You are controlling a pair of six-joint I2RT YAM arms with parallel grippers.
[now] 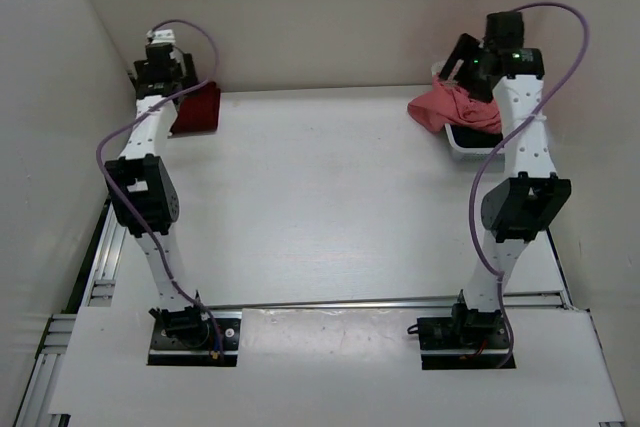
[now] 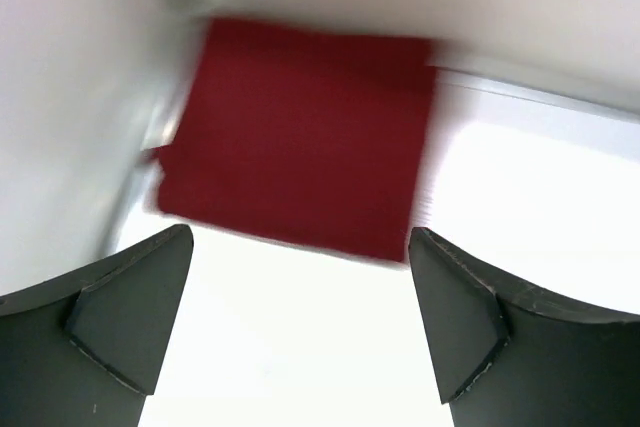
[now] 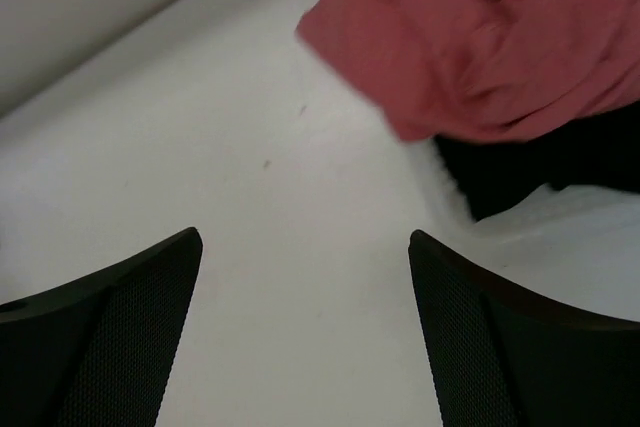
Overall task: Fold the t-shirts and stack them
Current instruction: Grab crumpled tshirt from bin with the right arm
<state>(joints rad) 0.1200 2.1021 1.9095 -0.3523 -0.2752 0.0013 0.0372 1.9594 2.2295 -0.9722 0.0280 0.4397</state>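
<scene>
My right gripper is above the bare table, left of the pink shirt that covers the black one, and the pink shirt is at the upper right in the wrist view. I should move the gripper right and outward and lower it onto the pink shirt's crumpled middle (image 1: 463,107) (image 3: 475,52) next.
A dark maroon t-shirt (image 2: 300,137) lies folded into a flat square in the table's far left corner (image 1: 197,107). My left gripper (image 2: 300,277) hangs open just short of its near edge, with nothing between the fingers. At the far right a salmon pink t-shirt (image 1: 445,107) lies crumpled over the rim of a white basket (image 1: 462,147). A black t-shirt (image 3: 540,167) shows under the pink one (image 3: 480,37), inside the basket. My right gripper (image 3: 305,267) is open over bare table, left of the pink shirt and touching neither shirt.
White walls close in the table at the back and on both sides, near each gripper. Purple cables loop from both arms. The white table (image 1: 320,197) stretches between the two arms.
</scene>
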